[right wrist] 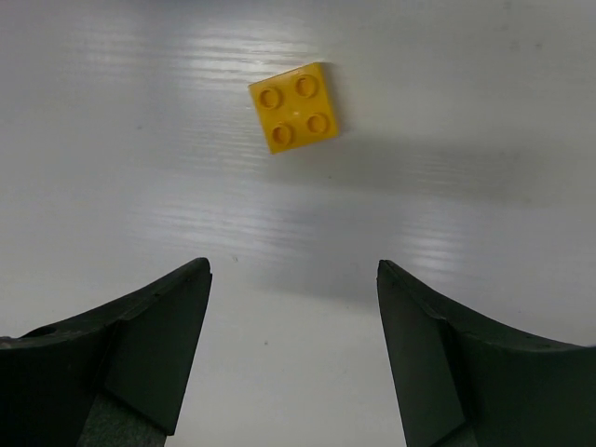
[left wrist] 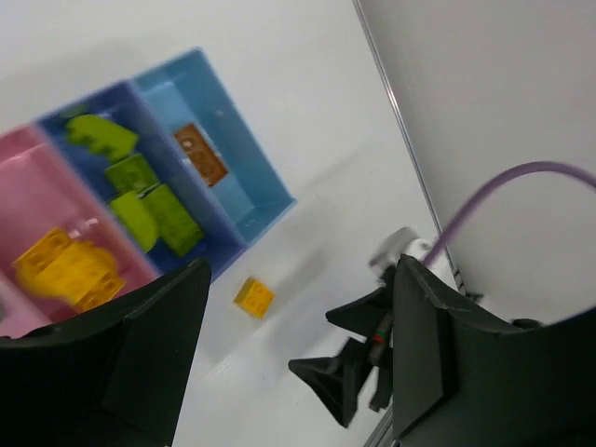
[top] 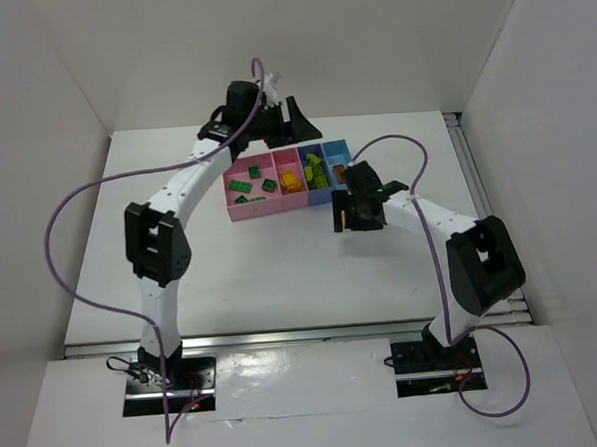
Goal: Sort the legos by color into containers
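Observation:
My right gripper will lower outward next, until its open fingers straddle the loose yellow lego, as the brick is below the gripper, outward of those fingers.
The row of joined containers [top: 240, 209] holds dark green legos [top: 247, 189] in the left pink bin, orange-yellow ones [top: 291, 180] in the other pink bin, lime ones [top: 314, 171] in the purple-blue bin and a brown brick [left wrist: 200, 155] in the light blue bin [left wrist: 270, 191]. One yellow lego [right wrist: 294, 107] lies loose on the table in front of the light blue bin; it also shows in the left wrist view [left wrist: 253, 297]. My right gripper [right wrist: 291, 270] is open and empty, just short of that brick. My left gripper [left wrist: 300, 265] is open and empty, above the bins' far side.
White walls close in the table at the back and on both sides. A metal rail [top: 466, 165] runs along the table's right edge. A purple cable [top: 77, 195] loops out from each arm.

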Robot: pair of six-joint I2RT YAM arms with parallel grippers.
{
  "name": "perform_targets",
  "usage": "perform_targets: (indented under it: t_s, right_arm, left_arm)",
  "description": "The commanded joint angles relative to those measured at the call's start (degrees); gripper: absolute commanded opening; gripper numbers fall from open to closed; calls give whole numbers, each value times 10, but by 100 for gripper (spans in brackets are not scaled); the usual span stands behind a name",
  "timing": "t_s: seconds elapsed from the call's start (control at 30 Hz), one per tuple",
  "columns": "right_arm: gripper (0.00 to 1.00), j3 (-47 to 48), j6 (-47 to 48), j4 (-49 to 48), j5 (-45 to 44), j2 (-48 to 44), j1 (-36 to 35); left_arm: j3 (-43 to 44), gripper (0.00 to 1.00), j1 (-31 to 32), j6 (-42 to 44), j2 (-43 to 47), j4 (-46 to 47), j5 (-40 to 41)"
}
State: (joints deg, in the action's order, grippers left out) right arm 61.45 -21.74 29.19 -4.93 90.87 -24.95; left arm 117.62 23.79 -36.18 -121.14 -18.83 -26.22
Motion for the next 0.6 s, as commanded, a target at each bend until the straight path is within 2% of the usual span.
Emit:
perform_targets:
  t_s: [0.0,0.17,0.33,0.47,0.57]
  right_arm:
    - [79,45,36,-28,-45,28,-28]
    - [79,68,42,-53,-82,103,-34]
    - [78,91,42,-74,-110,149,-34]
    - [72,97,42,-94,-121,181,-34]
    - [60,97,42,-118,-121,183,-34]
  left_arm:
    - [-73,78,-22,35,109,-21,70]
    - [-200,78,-27,49,211,-27,124]
    - [-260,78,-47,61,266,-32,149]
    - [-281,76,-63,61,277,-38,136]
    - [-287,75,-69,61,277,-38,124]
